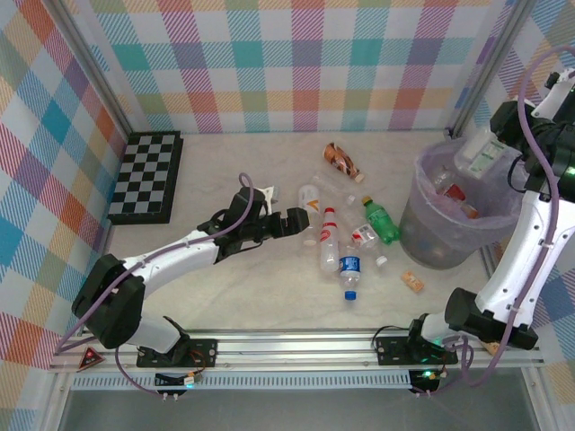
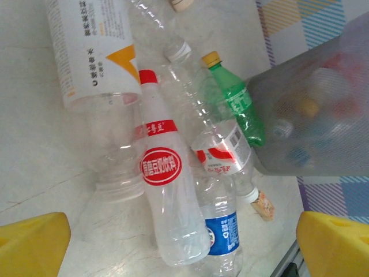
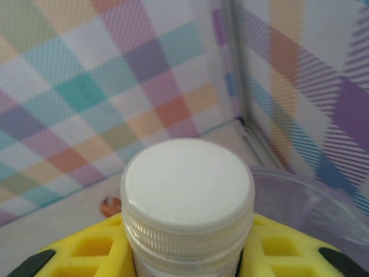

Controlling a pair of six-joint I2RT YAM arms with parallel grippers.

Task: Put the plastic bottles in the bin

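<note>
My right gripper is above the bin's opening [image 3: 308, 205], so next it needs to tilt downward, go down into the bin's opening and let go of the white-capped bottle [image 3: 187, 190] where other bottles already lie.
Several plastic bottles lie on the table left of the bin [image 1: 449, 220]: a red-labelled one [image 1: 329, 235], a blue-labelled one [image 1: 349, 272], a green one [image 1: 381, 221], a clear one with an orange mark [image 1: 311, 197] and a brown-red wrapped one [image 1: 342, 160]. My left gripper [image 1: 301, 224] is open just left of them. In the left wrist view the red-labelled bottle [image 2: 164, 196] lies between its yellow fingertips [image 2: 31, 242], untouched. My right gripper [image 1: 494, 142] is shut on a white-capped bottle [image 3: 187, 190], held over the bin rim [image 3: 311, 190]. More bottles lie inside the bin.
A chessboard [image 1: 146, 175] lies at the back left. A small tan cork-like piece [image 1: 412, 281] sits in front of the bin, beside the blue-labelled bottle [image 2: 222, 234]. Checked walls enclose the table on three sides. A metal rail runs along the near edge.
</note>
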